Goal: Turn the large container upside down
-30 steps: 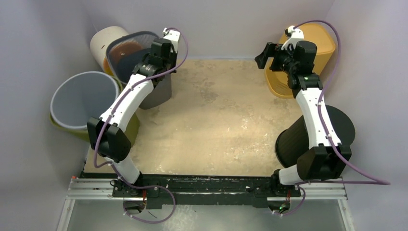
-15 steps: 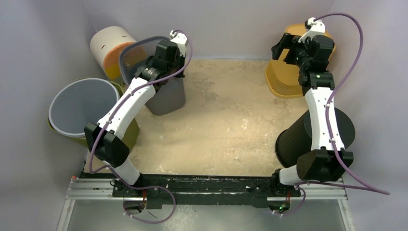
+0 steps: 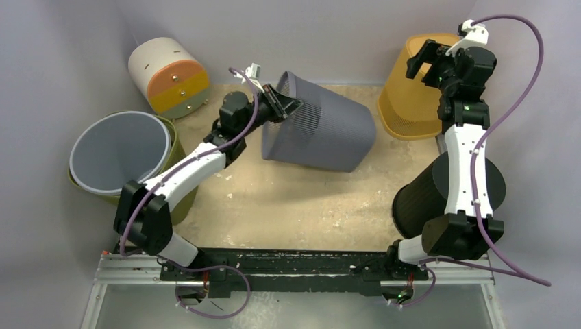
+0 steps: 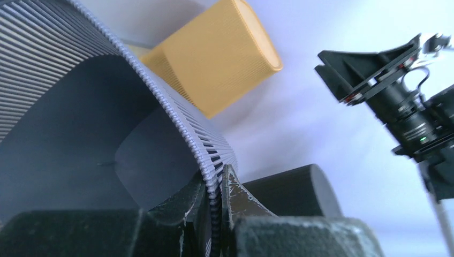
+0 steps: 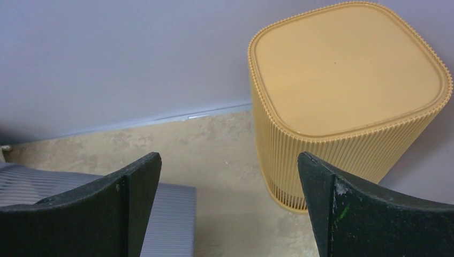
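Observation:
Next, my left gripper will lower the container's rim toward the bare table below, tilting the container's opening down because the opening still faces sideways, and release.
The large container (image 3: 322, 133), grey and ribbed, is tipped on its side over the middle back of the table, its open mouth facing left. My left gripper (image 3: 283, 104) is shut on its upper rim. In the left wrist view the ribbed rim (image 4: 176, 120) runs down between the two fingers of the left gripper (image 4: 216, 179), one inside the wall and one outside. My right gripper (image 3: 423, 60) hangs open high at the back right, holding nothing. The right wrist view has the right gripper (image 5: 229, 158) above bare table, with a corner of the grey container (image 5: 160, 214) at lower left.
An upturned yellow ribbed container (image 3: 411, 103) stands at the back right, just beside the grey one's base. A black container (image 3: 418, 195) sits behind the right arm. A blue-grey bin (image 3: 116, 151) in an olive one and a white-and-orange cylinder (image 3: 164, 75) stand at the left.
The left arm has swung the grey container from upright at the back left to lying tilted on its side near the middle. The right arm has risen and drawn back toward the far right corner.

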`<state>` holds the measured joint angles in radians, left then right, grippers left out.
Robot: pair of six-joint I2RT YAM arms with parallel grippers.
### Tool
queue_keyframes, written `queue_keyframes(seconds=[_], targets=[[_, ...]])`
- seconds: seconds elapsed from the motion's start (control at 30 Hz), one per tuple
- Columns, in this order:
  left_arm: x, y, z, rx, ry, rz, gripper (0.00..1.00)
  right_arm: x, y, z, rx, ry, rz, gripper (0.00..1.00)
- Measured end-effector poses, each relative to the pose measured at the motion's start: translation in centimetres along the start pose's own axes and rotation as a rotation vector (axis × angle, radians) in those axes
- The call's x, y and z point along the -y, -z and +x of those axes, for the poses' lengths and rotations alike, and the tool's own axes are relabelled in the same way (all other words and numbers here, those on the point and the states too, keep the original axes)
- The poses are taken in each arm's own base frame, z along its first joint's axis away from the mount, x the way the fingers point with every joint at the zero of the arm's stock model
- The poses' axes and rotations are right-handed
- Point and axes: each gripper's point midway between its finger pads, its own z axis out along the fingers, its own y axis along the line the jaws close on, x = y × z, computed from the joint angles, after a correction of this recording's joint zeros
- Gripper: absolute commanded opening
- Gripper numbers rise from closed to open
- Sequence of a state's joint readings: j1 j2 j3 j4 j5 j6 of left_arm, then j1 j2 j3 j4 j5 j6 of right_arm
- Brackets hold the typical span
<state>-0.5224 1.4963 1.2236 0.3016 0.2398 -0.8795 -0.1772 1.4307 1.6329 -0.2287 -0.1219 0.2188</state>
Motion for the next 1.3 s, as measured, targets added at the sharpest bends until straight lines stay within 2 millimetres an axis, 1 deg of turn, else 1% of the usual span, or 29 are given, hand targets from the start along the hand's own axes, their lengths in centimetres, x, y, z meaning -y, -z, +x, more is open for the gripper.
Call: queue_keyframes(seconds=[0.03,0.13,0.3,0.43,0.5,0.57,0.67,0.77,0.87,0.93,1.03,1.07,1.17,1.2,1.3], targets=[[-0.2,-0.3,0.8,0.0,0.046,0.019,0.0,0.0,0.0,-0.1,0.003,0.0,0.0,0.99],[-1.1,-0.9,2.3,0.021,0.172,0.064,0.0,0.0,0.0,-0.2,0.004,0.0,0.0,0.99],[-2.5,-1.6,3.7,0.089,0.321,0.137,0.0,0.3,0.1,-0.2,0.004,0.0,0.005,0.99],[-4.3,-2.0,4.9,0.145,0.444,0.18,0.0,0.5,0.1,-0.3,0.004,-0.001,0.01,0.99],[-4.7,-2.4,5.2,0.158,0.493,0.214,0.0,0.5,0.2,-0.3,0.005,-0.001,0.011,0.99],[-4.4,-2.8,5.3,0.174,0.528,0.254,0.0,0.5,0.2,-0.5,0.009,0.0,0.011,0.99],[-3.6,-4.3,5.5,0.183,0.559,0.3,0.0,0.5,0.4,-1.0,0.019,0.002,0.011,0.99],[-1.9,-6.0,5.9,0.186,0.607,0.367,0.0,0.6,0.5,-1.2,0.024,0.002,0.015,0.99],[-0.4,-7.3,7.0,0.177,0.682,0.43,0.0,0.8,0.6,-1.3,0.026,0.004,0.018,0.99],[-0.3,-7.6,8.2,0.158,0.719,0.434,0.0,0.9,0.6,-1.3,0.026,0.004,0.021,0.99],[-0.2,-7.5,9.5,0.125,0.76,0.44,0.0,0.9,0.6,-1.3,0.027,0.004,0.021,0.99],[-0.4,-7.3,10.3,0.109,0.77,0.438,0.0,0.9,0.6,-1.3,0.028,0.005,0.02,0.99],[-1.2,-6.2,11.1,0.104,0.786,0.435,0.0,0.9,0.6,-1.3,0.028,0.004,0.018,0.99],[-1.8,-5.8,11.4,0.104,0.789,0.425,0.0,0.9,0.6,-1.3,0.027,0.004,0.018,0.99],[-4.7,-4.8,12.6,0.092,0.798,0.347,0.0,0.9,0.7,-1.2,0.025,0.004,0.018,0.99]])
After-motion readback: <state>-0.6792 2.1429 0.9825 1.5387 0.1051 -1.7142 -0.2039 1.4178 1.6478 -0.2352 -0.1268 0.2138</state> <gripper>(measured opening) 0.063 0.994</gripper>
